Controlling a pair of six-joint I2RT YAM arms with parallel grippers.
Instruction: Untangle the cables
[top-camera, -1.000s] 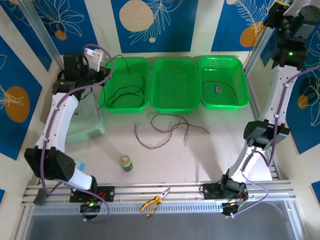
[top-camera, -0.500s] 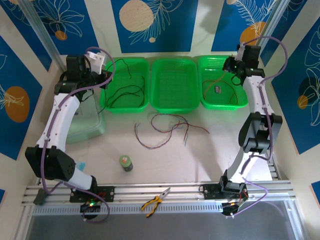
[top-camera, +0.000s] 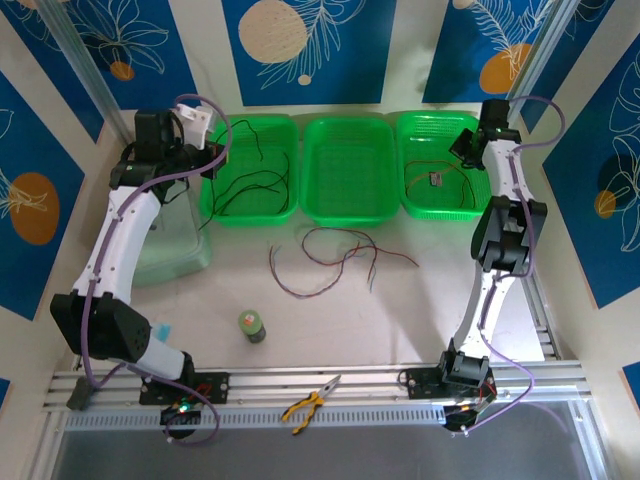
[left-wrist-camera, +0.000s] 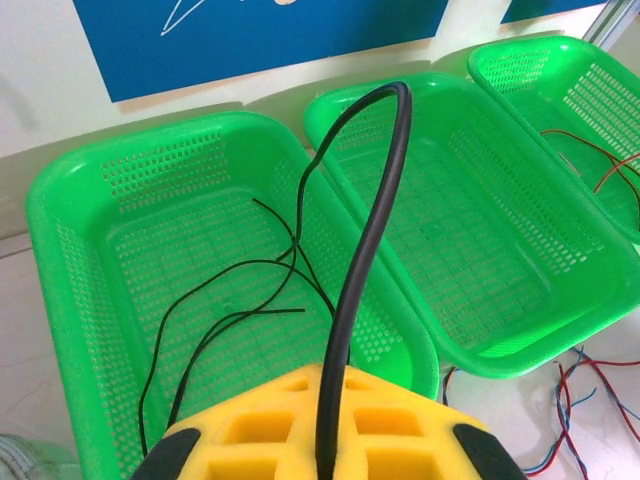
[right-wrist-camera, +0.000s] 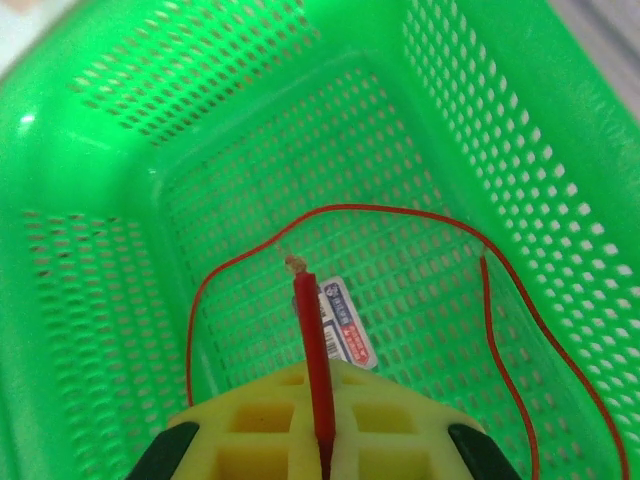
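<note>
I will lower my left gripper past this green basket's rim toward the basket's bottom next and release the black cable, since thin black cables are already in the basket.
My left gripper (left-wrist-camera: 325, 450) is shut on a black cable (left-wrist-camera: 370, 220) that rises from between its yellow fingers and droops into the left green basket (left-wrist-camera: 60, 300), where thin black cables (left-wrist-camera: 230, 315) lie. In the top view this left gripper (top-camera: 205, 148) hovers at that basket's left rim. My right gripper (right-wrist-camera: 325, 440) is shut on a red cable (right-wrist-camera: 312, 340) whose thin loop (right-wrist-camera: 400, 210) lies in the right green basket (right-wrist-camera: 90, 300). From above, the right gripper (top-camera: 466, 146) hangs over this basket. A loose tangle of dark red and purple cables (top-camera: 335, 255) rests on the table.
The middle green basket (top-camera: 350, 218) stands between the other two. A small printed tag (right-wrist-camera: 345, 325) lies in the right basket. A translucent tub (top-camera: 175, 255) sits under the left arm. A small green jar (top-camera: 252, 326) and yellow pliers (top-camera: 310, 402) lie near the front.
The right arm has swung in from high at the far right and come down over the right basket. The left arm has hardly moved.
</note>
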